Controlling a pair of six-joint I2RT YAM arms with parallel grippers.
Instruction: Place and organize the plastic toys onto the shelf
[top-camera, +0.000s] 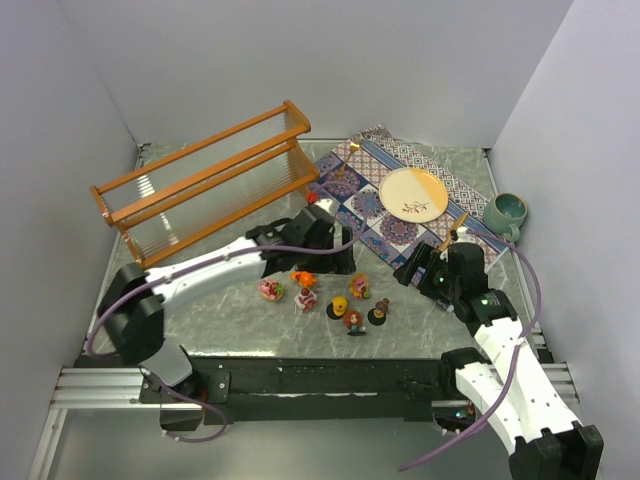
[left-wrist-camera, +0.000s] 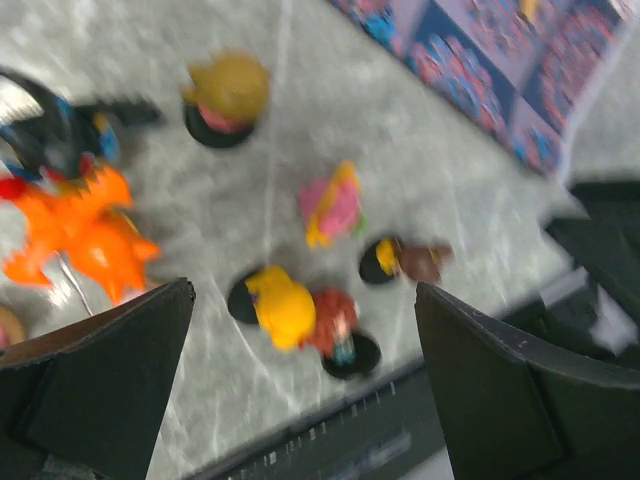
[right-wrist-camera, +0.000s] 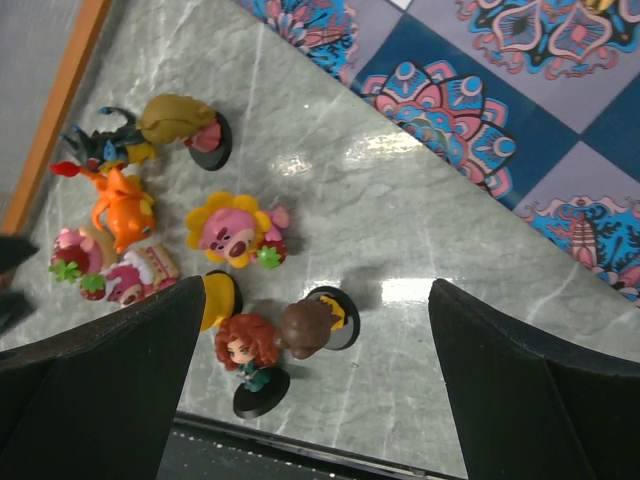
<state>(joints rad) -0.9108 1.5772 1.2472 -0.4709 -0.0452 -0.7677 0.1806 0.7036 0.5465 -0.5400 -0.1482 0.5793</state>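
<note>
My left gripper comes down outward and around the olive-haired doll's head (left-wrist-camera: 232, 85) next, as that doll stands below it and farther outward, high in the left wrist view.
The shelf (top-camera: 200, 182) stands at the far left, its tiers bare. The plastic toys cluster on the marble top in front of it: an orange one (top-camera: 303, 278), two pink ones (top-camera: 271, 290), a yellow-petalled pink one (top-camera: 359, 287), and four dolls on black bases (top-camera: 354, 321). My left gripper (top-camera: 335, 260) hovers open above the cluster; its blurred wrist view shows the orange toy (left-wrist-camera: 85, 230), the yellow-headed doll (left-wrist-camera: 283, 305) and a black spiky toy (left-wrist-camera: 50, 135). My right gripper (top-camera: 420, 272) is open and empty to the right, above the brown-haired doll (right-wrist-camera: 308, 328) and the red-haired doll (right-wrist-camera: 247, 350).
A patterned blue mat (top-camera: 370, 210) lies at the back right with a cream plate (top-camera: 413, 193) on it. A teal mug (top-camera: 505, 212) stands at the mat's right end. A small red piece (top-camera: 313, 197) is on my left gripper's wrist. A black rail (top-camera: 330, 375) runs along the near edge.
</note>
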